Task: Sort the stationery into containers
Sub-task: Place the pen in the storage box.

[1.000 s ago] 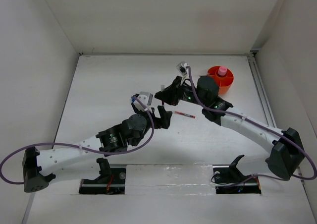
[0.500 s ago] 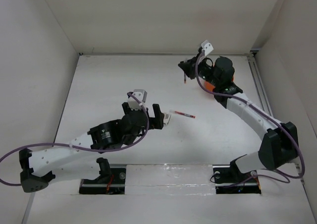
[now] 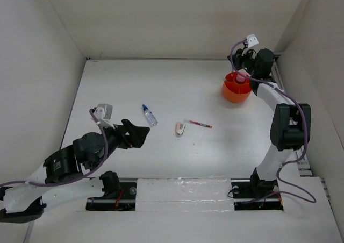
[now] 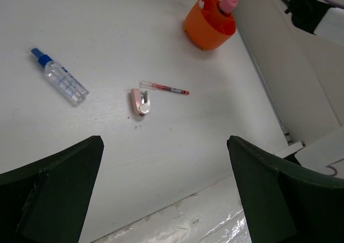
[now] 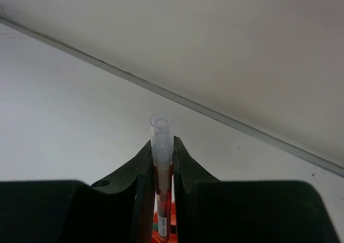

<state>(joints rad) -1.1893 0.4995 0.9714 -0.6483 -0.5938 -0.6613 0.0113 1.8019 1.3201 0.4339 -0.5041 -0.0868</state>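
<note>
My right gripper lowers the red pen slightly over the tub's opening (image 3: 233,81) and opens next, since the tub's orange shows below my fingers.
The round orange tub (image 3: 237,91) stands at the back right with a pink-capped tube (image 3: 241,76) upright in it. My right gripper (image 3: 243,64) hangs just above the tub and is shut on a red pen (image 5: 162,138) with a clear cap, held upright; orange shows below the fingers (image 5: 191,178). On the table lie a clear blue-capped tube (image 3: 149,114), a small pinkish-beige piece (image 3: 180,128) and a second red pen (image 3: 198,124). My left gripper (image 3: 137,134) is at the near left, open and empty, well short of the blue-capped tube (image 4: 60,77) and the small piece (image 4: 140,101).
White walls close in the table at the back and both sides. A rail (image 3: 285,100) runs along the right edge beside the tub (image 4: 209,22). The arm bases sit on a strip at the near edge (image 3: 183,189).
My left gripper opened wide and pulled back to the near left, leaving the small piece on the table. My right arm carried its pen from mid-table to above the tub.
</note>
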